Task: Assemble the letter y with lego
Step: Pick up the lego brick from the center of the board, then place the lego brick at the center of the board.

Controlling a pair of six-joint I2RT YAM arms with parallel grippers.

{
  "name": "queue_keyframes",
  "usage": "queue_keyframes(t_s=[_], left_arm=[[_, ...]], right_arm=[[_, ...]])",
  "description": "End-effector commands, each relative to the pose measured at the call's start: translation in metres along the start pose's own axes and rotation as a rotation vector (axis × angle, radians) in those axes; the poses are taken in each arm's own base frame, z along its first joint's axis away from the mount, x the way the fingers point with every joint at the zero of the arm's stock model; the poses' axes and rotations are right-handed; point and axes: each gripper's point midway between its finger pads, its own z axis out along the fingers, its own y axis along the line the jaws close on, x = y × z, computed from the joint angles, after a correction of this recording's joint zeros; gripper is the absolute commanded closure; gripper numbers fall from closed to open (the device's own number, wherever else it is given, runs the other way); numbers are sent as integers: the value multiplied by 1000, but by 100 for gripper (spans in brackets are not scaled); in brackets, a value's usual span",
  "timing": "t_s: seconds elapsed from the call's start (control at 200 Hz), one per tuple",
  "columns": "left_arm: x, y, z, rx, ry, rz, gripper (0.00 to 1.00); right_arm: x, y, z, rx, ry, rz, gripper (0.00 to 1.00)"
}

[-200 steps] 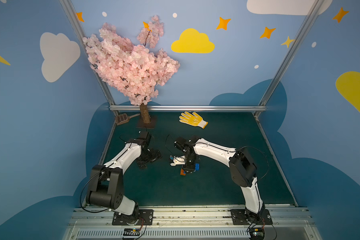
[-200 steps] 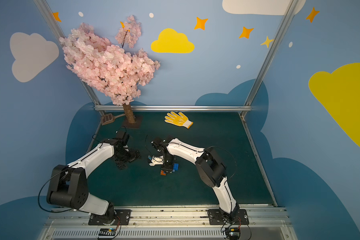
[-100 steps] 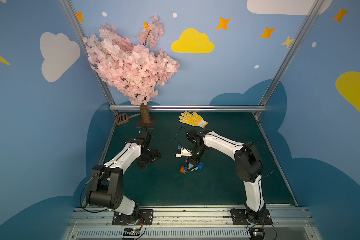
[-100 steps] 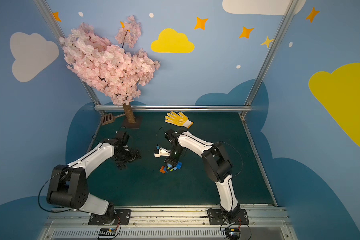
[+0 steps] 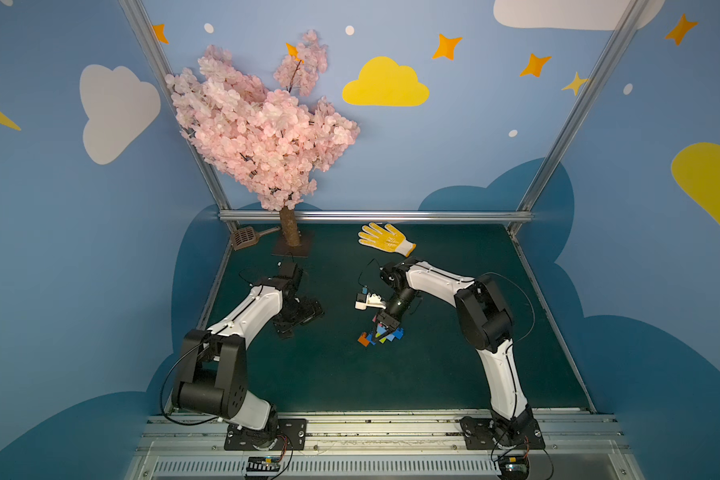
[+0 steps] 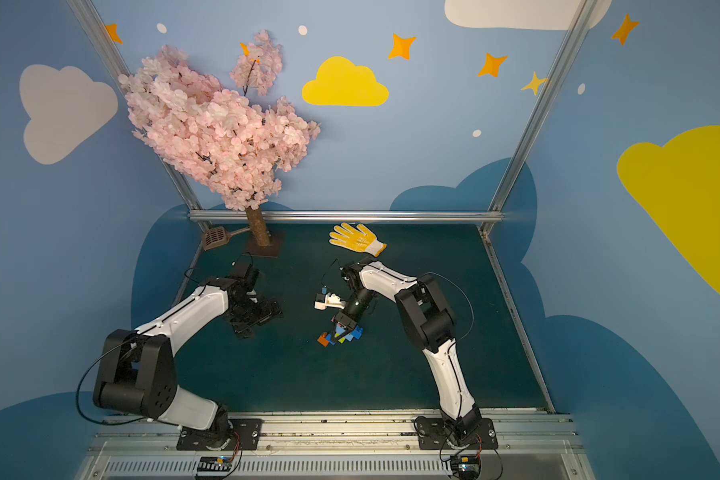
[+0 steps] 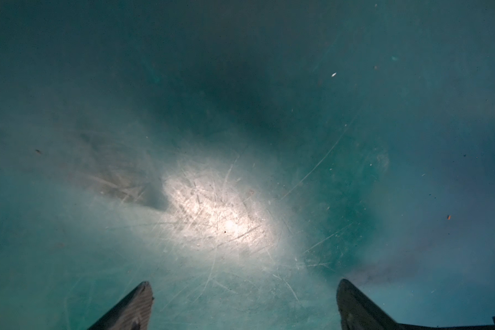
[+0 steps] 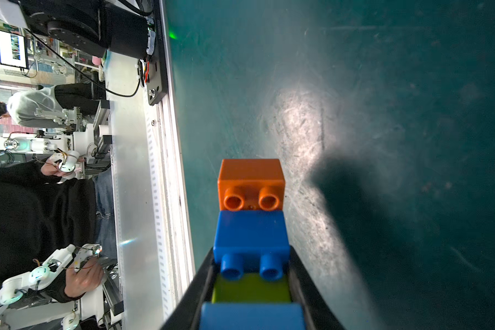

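The letter y goes down with my right gripper to the green mat just below and is released there next, since its shadow still stands apart.
The lego bricks are joined into the letter y (image 5: pixel 382 335) (image 6: pixel 342 335) at mid-table, just above or on the green mat (image 5: pixel 454 365). My right gripper (image 5: pixel 385 329) (image 6: pixel 346 328) is shut on its stem. In the right wrist view the stem runs orange brick (image 8: pixel 250 183), dark blue brick (image 8: pixel 250 237), lime green brick (image 8: pixel 250 288), then the light blue bar (image 8: pixel 252 315), with my right gripper (image 8: pixel 251 257) clamping both sides. Pink shows by the wrist (image 5: pixel 375 319). My left gripper (image 5: pixel 298 320) (image 7: pixel 243 285) hovers open and empty above the mat to the left.
A yellow glove (image 5: pixel 385 239) lies at the back. The pink blossom tree (image 5: pixel 289 230) and a brown scoop (image 5: pixel 246 237) stand in the back left corner. A metal rail (image 5: pixel 371 424) borders the front edge, and frame posts rise at the back corners.
My right arm's wrist and elbow have swung toward the back and right while its gripper stays shut on the bricks at about the same spot. The left arm has not moved.
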Motion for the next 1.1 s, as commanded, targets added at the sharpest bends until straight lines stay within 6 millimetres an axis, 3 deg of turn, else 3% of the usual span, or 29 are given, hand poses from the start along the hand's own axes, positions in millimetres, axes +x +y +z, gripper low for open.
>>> queue_keyframes(t_s=[0.0,0.37,0.711,1.096], left_arm=[[4,1,3,-3,17,5,0],[5,2,2,-7,15,7,0],[4,3,1,-13,12,11,0],[2,1,-2,-13,5,15,0]], right_arm=[[-5,-2,0,-28,-15,11,96],[1,-17,4,-48,-19,63,90],[3,-32,2,-63,-80,93,64],[8,-41,6,-87,-92,127,58]])
